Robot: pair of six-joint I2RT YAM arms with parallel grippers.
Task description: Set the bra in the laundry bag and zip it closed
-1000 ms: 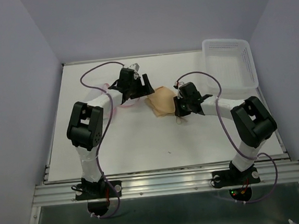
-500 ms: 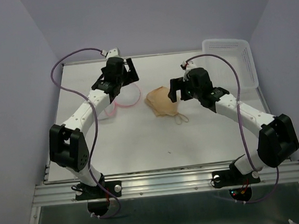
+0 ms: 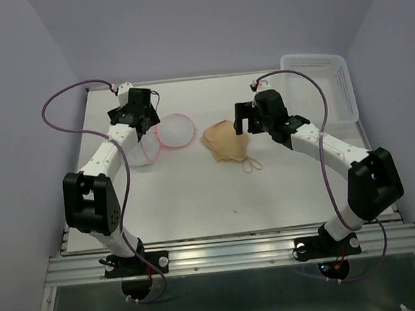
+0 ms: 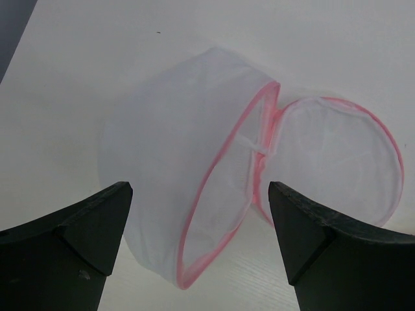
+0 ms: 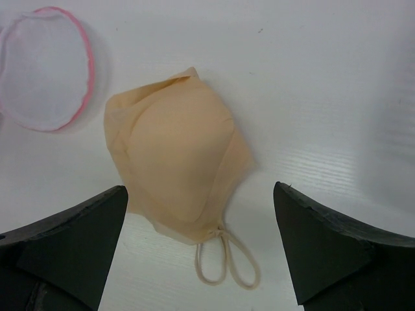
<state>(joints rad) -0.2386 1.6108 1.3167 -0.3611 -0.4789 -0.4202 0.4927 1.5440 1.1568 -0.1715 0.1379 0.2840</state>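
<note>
The upper pink rim [image 4: 200,189] of the laundry bag's opening already runs between my left gripper's parted fingers, so next I need to move that gripper down onto it and close.
The peach-beige bra [image 3: 226,143] lies folded on the table's middle, its looped straps [image 3: 250,165] trailing toward the near side. My right gripper [image 3: 247,121] hangs open just above and right of it; in the right wrist view the bra [image 5: 178,155] lies below the wide-apart jaws [image 5: 198,189], untouched. The laundry bag [image 3: 149,147], white mesh with a pink rim, rests left of the bra, its round flap [image 3: 175,129] lying open. My left gripper [image 3: 144,123] hovers open over the bag [image 4: 194,168], with nothing between its fingers [image 4: 91,227].
A rigid white perforated basket [image 3: 318,91] stands at the back right corner. Purple cables arc over both arms. The bag's pink-rimmed flap [image 5: 45,68] shows at the upper left of the right wrist view.
The right gripper opened, let go of the bra and rose toward the back. The left gripper drew away leftward from the bra, and the bag now lies uncovered below it.
</note>
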